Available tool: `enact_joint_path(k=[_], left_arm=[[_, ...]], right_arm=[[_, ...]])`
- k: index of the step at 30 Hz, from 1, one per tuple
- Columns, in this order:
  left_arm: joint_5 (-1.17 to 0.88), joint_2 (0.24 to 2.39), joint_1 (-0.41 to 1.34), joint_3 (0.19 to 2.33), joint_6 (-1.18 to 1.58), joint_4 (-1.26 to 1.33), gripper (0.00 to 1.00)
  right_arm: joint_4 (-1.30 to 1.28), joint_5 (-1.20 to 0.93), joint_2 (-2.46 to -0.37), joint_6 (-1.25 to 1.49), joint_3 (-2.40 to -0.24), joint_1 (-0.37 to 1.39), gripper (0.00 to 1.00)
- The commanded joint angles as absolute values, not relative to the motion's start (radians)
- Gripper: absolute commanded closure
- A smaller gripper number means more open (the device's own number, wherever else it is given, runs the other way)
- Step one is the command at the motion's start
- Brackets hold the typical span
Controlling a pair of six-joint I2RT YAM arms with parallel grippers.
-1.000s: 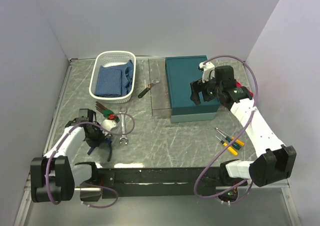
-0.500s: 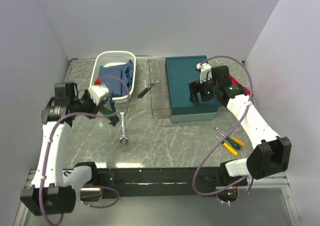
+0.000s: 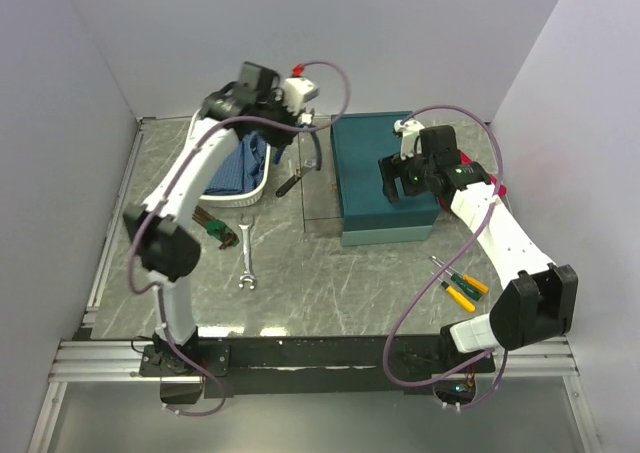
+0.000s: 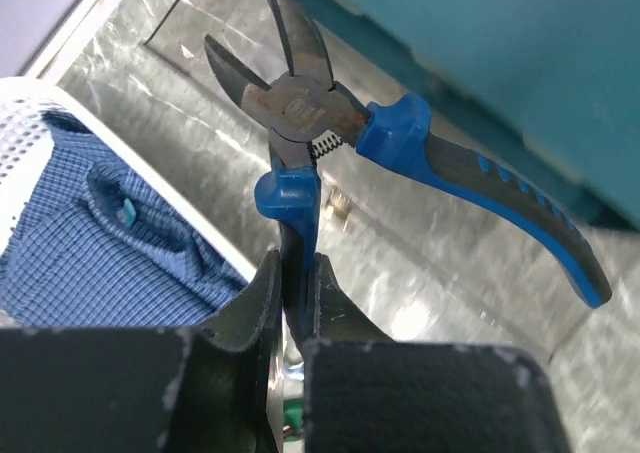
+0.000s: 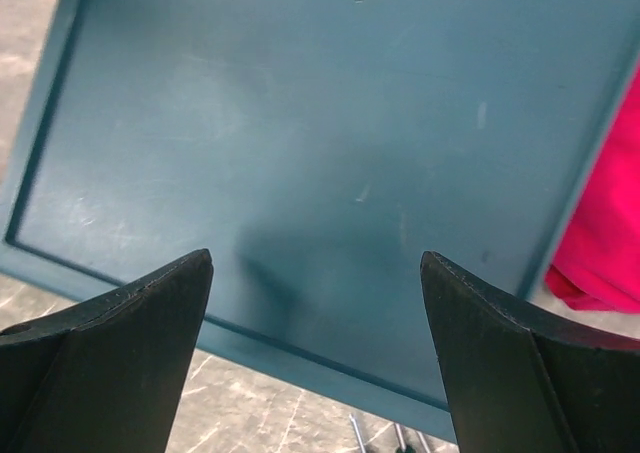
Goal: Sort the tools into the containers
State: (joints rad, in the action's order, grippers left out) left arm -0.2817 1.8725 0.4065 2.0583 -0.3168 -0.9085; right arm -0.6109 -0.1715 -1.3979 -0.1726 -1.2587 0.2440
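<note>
The closed lid blocks the way in, so the robot's left gripper should move down beside the teal box and let go of the blue-handled pliers on the clear plastic there.
My left gripper (image 3: 298, 125) is shut on one handle of the blue-handled pliers (image 3: 314, 153) and holds them in the air just left of the teal box (image 3: 385, 173), whose lid is closed. In the left wrist view the pliers (image 4: 310, 113) stick up from my gripper (image 4: 295, 293), jaws apart, other handle free. My right gripper (image 3: 400, 180) is open and empty over the box lid (image 5: 320, 123). On the table lie a silver spanner (image 3: 246, 258), a black-handled tool (image 3: 292, 181), yellow- and green-handled screwdrivers (image 3: 460, 283) and dark-handled tools (image 3: 212, 225).
A white basket (image 3: 205, 188) with a blue cloth (image 3: 222, 163) stands at the back left; it also shows in the left wrist view (image 4: 60, 103). A red cloth (image 3: 497, 188) lies against the box's right side, also in the right wrist view (image 5: 605, 233).
My left arm has lifted the pliers from the near left and swung up and back to the box's left edge. My right gripper has shifted only slightly over the lid.
</note>
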Motion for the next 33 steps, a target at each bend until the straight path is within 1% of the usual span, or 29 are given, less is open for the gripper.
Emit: enact_joint_path(k=[1, 2, 4, 6, 10, 18, 25, 29, 33], left_arm=[[-0.050, 2.017, 0.471, 2.331, -0.160, -1.104, 0.99], [0.059, 2.038, 0.509, 2.376, -0.158, -1.120, 0.99], [0.194, 2.086, 0.566, 2.375, -0.158, -1.141, 0.99], [0.279, 2.111, 0.580, 2.364, -0.138, -1.185, 0.99], [0.259, 2.125, 0.587, 2.318, -0.094, -1.210, 0.99], [0.256, 2.160, 0.643, 2.368, -0.118, -1.209, 0.99], [0.334, 2.198, 0.698, 2.359, -0.231, -1.256, 0.99], [0.354, 2.221, 0.713, 2.428, -0.238, -1.275, 0.99], [0.360, 2.232, 0.739, 2.442, -0.224, -1.282, 0.99]], right_arm=[[-0.555, -0.087, -1.387, -0.158, -1.275, 0.239, 0.08], [-0.554, -0.083, -1.385, -0.158, -1.272, 0.241, 0.08], [-0.552, -0.078, -1.384, -0.156, -1.264, 0.241, 0.08], [-0.551, -0.081, -1.384, -0.152, -1.264, 0.241, 0.08], [-0.551, -0.092, -1.384, -0.144, -1.269, 0.241, 0.08], [-0.555, -0.112, -1.375, -0.141, -1.244, 0.241, 0.08], [-0.586, -0.158, -1.339, -0.117, -1.203, 0.242, 0.09], [-0.592, -0.175, -1.315, -0.112, -1.175, 0.242, 0.09], [-0.594, -0.181, -1.295, -0.106, -1.167, 0.244, 0.09]])
